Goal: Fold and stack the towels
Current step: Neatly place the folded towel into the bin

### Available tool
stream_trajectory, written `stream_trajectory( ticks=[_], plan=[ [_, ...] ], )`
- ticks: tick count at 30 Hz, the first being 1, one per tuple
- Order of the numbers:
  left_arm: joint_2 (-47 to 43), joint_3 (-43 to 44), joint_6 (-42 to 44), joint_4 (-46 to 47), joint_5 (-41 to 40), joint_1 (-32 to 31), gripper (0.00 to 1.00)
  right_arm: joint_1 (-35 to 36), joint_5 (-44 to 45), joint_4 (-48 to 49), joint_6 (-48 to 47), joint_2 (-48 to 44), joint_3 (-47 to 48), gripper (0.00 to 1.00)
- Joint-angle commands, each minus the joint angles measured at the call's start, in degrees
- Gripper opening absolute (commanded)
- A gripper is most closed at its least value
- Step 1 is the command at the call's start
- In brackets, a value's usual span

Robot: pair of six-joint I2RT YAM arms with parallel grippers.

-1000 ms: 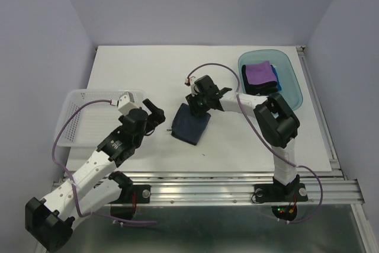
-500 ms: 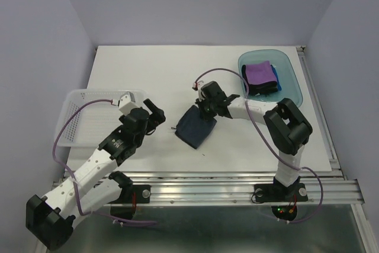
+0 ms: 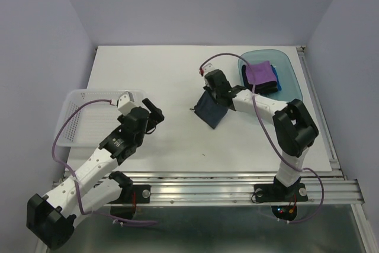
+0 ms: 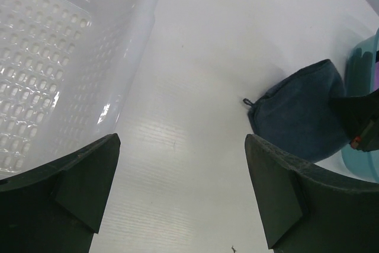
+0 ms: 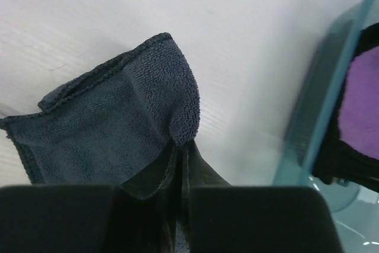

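My right gripper should lift across and lower onto the stack to release, because the purple towel [image 3: 259, 73] [image 5: 361, 102] lies to its right in the top view, inside the tray's rim.
My right gripper [image 3: 215, 94] is shut on a corner of the folded dark navy towel [image 3: 211, 111] and holds it just above the table, left of the teal tray. In the right wrist view the towel [image 5: 112, 128] hangs from my gripper [image 5: 180, 149], jaws pinched on its edge. The left wrist view shows it [image 4: 299, 114] to the right. A purple towel [image 3: 259, 73] lies on top of a stack in the tray, with a bright blue towel [image 3: 277, 74] showing beneath it. My left gripper [image 3: 155, 113] is open and empty over bare table [image 4: 180, 197].
The translucent teal tray [image 3: 293, 84] sits at the back right; its rim shows in the right wrist view [image 5: 320, 111]. The white mesh basket [image 3: 89, 117] stands at the left, close to my left arm, and shows in the left wrist view [image 4: 65, 57].
My right gripper has carried the navy towel up and to the right, toward the teal tray. The left arm has barely moved.
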Motion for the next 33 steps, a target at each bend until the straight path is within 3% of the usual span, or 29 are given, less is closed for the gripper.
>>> stream_trajectory(
  ticks=[1,21,33],
  plan=[
    [1.4,1.7,1.0,1.6,-2.4,0.8,0.99,-3.0,8.6,2.3,-4.0,-3.7,4.7,0.01],
    [6.2,4.0,2.0,3.2,-0.3,3.9,0.99,-15.1,10.8,2.9,-9.3,-2.7,15.8,0.01],
    [9.5,5.6,2.4,3.7,0.6,4.9,0.99,-20.5,6.8,1.2,-8.0,-2.2,18.9,0.01]
  ],
)
